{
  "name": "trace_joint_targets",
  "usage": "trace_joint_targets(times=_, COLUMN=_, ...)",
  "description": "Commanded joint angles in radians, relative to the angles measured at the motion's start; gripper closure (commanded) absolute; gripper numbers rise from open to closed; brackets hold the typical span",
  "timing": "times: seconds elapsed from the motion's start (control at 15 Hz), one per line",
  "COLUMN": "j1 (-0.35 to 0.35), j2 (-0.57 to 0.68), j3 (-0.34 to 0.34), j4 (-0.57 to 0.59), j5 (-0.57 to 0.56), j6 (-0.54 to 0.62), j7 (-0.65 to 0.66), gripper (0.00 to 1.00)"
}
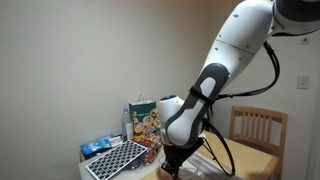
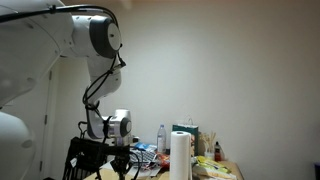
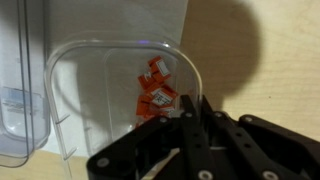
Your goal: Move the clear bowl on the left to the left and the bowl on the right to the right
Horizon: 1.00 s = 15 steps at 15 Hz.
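Note:
My gripper carries the bowl to the right in the wrist view next, away from the second container (image 3: pixel 20 95), and releases it there, since bare wood lies on that side.
In the wrist view a clear rectangular bowl (image 3: pixel 95 95) with rounded corners lies on the wooden table and holds orange packets (image 3: pixel 155 95). My gripper (image 3: pixel 190 115) has its two black fingers pressed close together on the bowl's near right rim. A second clear container (image 3: pixel 20 95) stands just beside it at the picture's left edge. In both exterior views the gripper (image 1: pixel 175 160) (image 2: pixel 120 162) is low over the table, and the bowls show by it in the first.
A colourful bag (image 1: pixel 145 118), a blue packet (image 1: pixel 97 146) and a gridded tray (image 1: pixel 115 160) sit beside the arm. A wooden chair (image 1: pixel 258 125) stands behind. A paper towel roll (image 2: pixel 180 155) and a bottle (image 2: pixel 162 138) stand on the table (image 3: pixel 265 70).

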Motion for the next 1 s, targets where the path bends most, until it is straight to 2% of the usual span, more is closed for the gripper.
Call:
trace_joint_targets(times=0.0, j1=0.047, j2=-0.015, j3=0.034, j4=0.058, j5=-0.012, j6=-0.076, j7=-0.034, gripper=0.98)
trace_joint_targets(times=0.13, j1=0.085, j2=-0.002, j3=0.056, j4=0.104, j5=-0.022, j6=-0.141, j7=-0.032, gripper=0.98)
trace_joint_targets(times=0.4, j1=0.169, j2=0.041, j3=0.073, j4=0.188, j5=-0.044, j6=-0.344, j7=0.027, gripper=0.98)
trace_joint_targets(times=0.6, j1=0.226, j2=0.083, j3=0.042, j4=0.237, j5=-0.069, j6=-0.485, j7=0.170, gripper=0.98)
trace_joint_targets(times=0.8, j1=0.262, j2=0.133, j3=0.019, j4=0.283, j5=-0.125, j6=-0.512, j7=0.272, gripper=0.98)
trace_joint_targets(times=0.87, j1=0.255, j2=0.148, j3=0.021, j4=0.301, j5=-0.116, j6=-0.520, j7=0.279, gripper=0.98)
trace_joint_targets(times=0.93, j1=0.240, j2=0.110, j3=0.042, j4=0.265, j5=-0.103, j6=-0.491, j7=0.240, gripper=0.92)
